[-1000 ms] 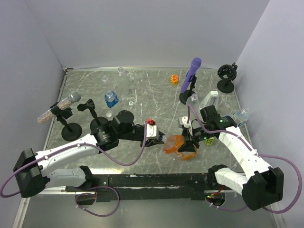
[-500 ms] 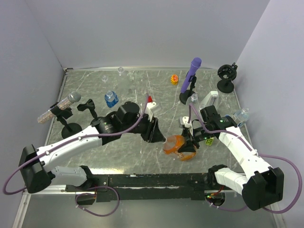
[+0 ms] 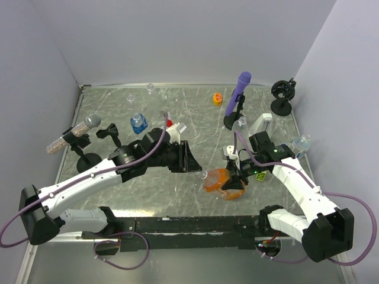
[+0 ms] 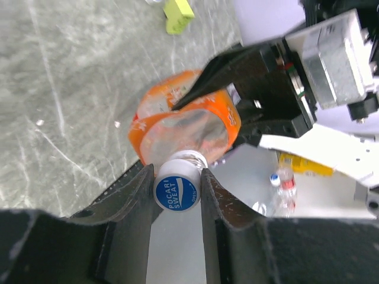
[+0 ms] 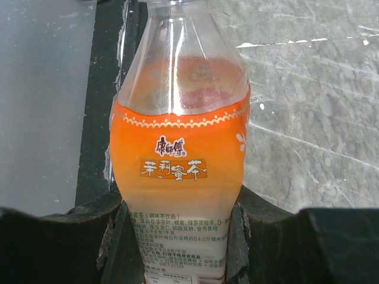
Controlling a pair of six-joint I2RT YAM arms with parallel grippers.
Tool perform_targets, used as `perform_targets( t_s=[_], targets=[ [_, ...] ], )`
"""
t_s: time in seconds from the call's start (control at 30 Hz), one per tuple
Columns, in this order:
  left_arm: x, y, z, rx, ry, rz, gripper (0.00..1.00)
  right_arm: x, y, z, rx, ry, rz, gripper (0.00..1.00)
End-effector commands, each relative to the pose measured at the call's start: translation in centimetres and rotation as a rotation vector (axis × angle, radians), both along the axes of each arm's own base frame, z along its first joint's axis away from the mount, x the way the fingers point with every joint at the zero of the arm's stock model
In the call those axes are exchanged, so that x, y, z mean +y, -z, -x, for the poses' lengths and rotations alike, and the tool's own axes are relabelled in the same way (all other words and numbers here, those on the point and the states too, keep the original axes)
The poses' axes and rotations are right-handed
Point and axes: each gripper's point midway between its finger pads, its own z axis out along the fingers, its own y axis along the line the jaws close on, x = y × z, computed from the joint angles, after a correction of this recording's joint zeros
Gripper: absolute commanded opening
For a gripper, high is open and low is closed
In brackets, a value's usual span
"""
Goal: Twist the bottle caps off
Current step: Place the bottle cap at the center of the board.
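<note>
The left gripper carries the cap off the bottle's neck next, outward and down, and releases it on the tabletop near the blue-label bottle.
A squarish orange bottle (image 3: pixel 220 181) hangs tilted over the table's near middle. My right gripper (image 3: pixel 237 177) is shut on its lower body; in the right wrist view the bottle (image 5: pixel 177 160) stands between my right gripper's (image 5: pixel 177 236) jaws, its neck cut off at the top edge. My left gripper (image 3: pixel 200 170) is shut on the bottle cap (image 3: pixel 204 174) at the neck. In the left wrist view my left gripper (image 4: pixel 176 175) pinches the white cap (image 4: pixel 177 190) with its blue printed top, and neck thread shows behind it. Whether the cap has come off the orange bottle (image 4: pixel 189 127) I cannot tell.
A blue-label bottle (image 3: pixel 139 123), clear bottles (image 3: pixel 151 89) (image 3: pixel 240 124) (image 3: pixel 302 143), loose white caps (image 3: pixel 163 126) (image 3: pixel 136 143) and an orange-yellow cap (image 3: pixel 218 98) stand around. There are also a purple microphone stick (image 3: pixel 240 89), black stands (image 3: pixel 283 96) (image 3: pixel 83 148) and a yellow-green block (image 3: pixel 260 176).
My left wrist has rolled round while staying shut on the cap, and the left forearm has hardly moved. The right arm and the orange bottle have stayed put.
</note>
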Motion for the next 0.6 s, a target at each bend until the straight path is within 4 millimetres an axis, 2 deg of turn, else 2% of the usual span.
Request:
perform_targets(
  t_s=[0.0,0.1,0.23,0.33,0.4,0.47,0.57],
  targets=[
    [1.5,-2.3,-1.8,-0.059,-0.134,0.03,0.01,0.5,-1.0,-0.5,-0.053,-0.02,-0.041,0.2],
    [3.8,-1.3,-3.7,-0.215,-0.187,-0.103,0.01,0.5,-1.1,-0.5,-0.058,-0.02,-0.044,0.2],
    [8.2,1.4,-8.6,-0.488,-0.308,-0.417,0.01,0.6,-1.1,-0.4,-0.056,-0.026,-0.048,0.2],
    [10.2,3.4,-12.2,-0.556,-0.358,-0.586,0.01,0.6,-1.2,-0.4,-0.059,-0.026,-0.049,0.2],
    [10.7,4.9,-14.5,-0.542,-0.362,-0.656,0.01,0.6,-1.1,-0.4,-0.06,-0.023,-0.046,0.2],
    [10.6,5.5,-16.9,-0.538,-0.372,-0.694,0.01,0.6,-1.1,-0.4,-0.06,-0.023,-0.046,0.2],
    [9.9,7.2,-19.6,-0.515,-0.361,-0.731,0.02,0.5,-1.1,-0.4,-0.064,-0.023,-0.043,0.2]
  ],
)
